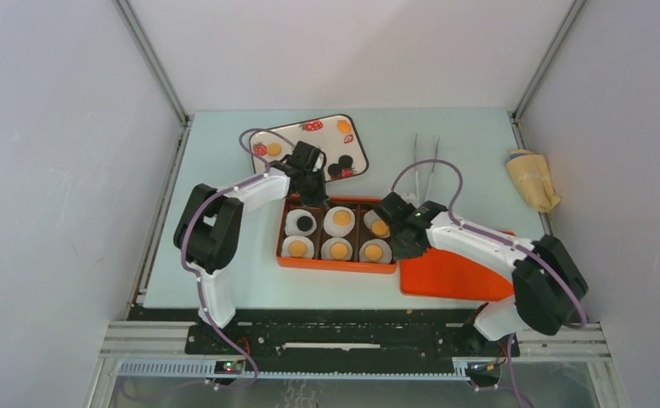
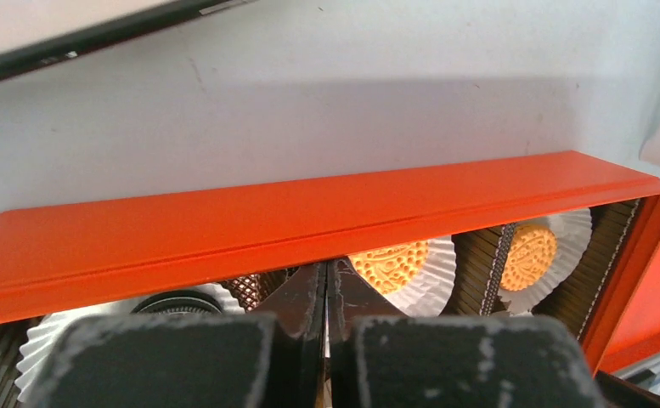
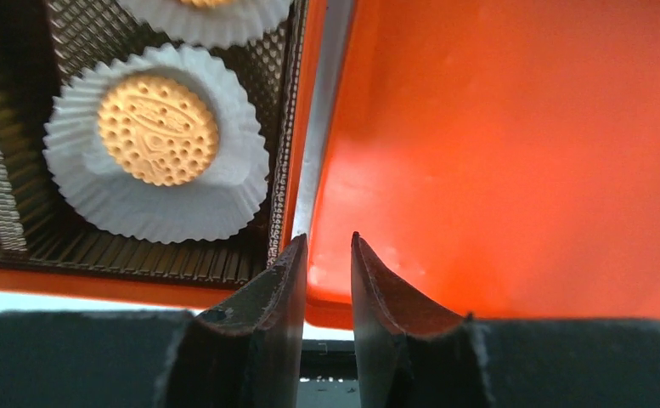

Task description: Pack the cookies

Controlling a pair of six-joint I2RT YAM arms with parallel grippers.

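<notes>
My right gripper moves down and slightly toward the box point(image 1: 335, 264) next, setting its fingers on either side of the orange lid's box-side rim.
An orange box point(image 1: 335, 264) holds six white paper cups, each with a cookie: a black one point(image 1: 304, 223) at the back left and golden ones point(image 1: 340, 218) in the rest. More cookies point(image 1: 273, 149) lie on the strawberry-print tray point(image 1: 309, 136) behind it. My left gripper point(image 1: 312, 194) is shut and empty at the box's far wall point(image 2: 309, 221), with golden cookies point(image 2: 390, 264) just beyond its tips. My right gripper point(image 1: 404, 244) hangs at the box's right end, jaws a narrow gap apart, over the left rim of the orange lid point(image 3: 496, 153), beside a golden cookie point(image 3: 158, 129).
The orange lid point(image 1: 454, 276) lies right of the box near the table's front edge. Metal tongs point(image 1: 425, 166) lie behind the right arm. A beige cloth point(image 1: 532, 178) sits at the far right edge. White walls enclose the table.
</notes>
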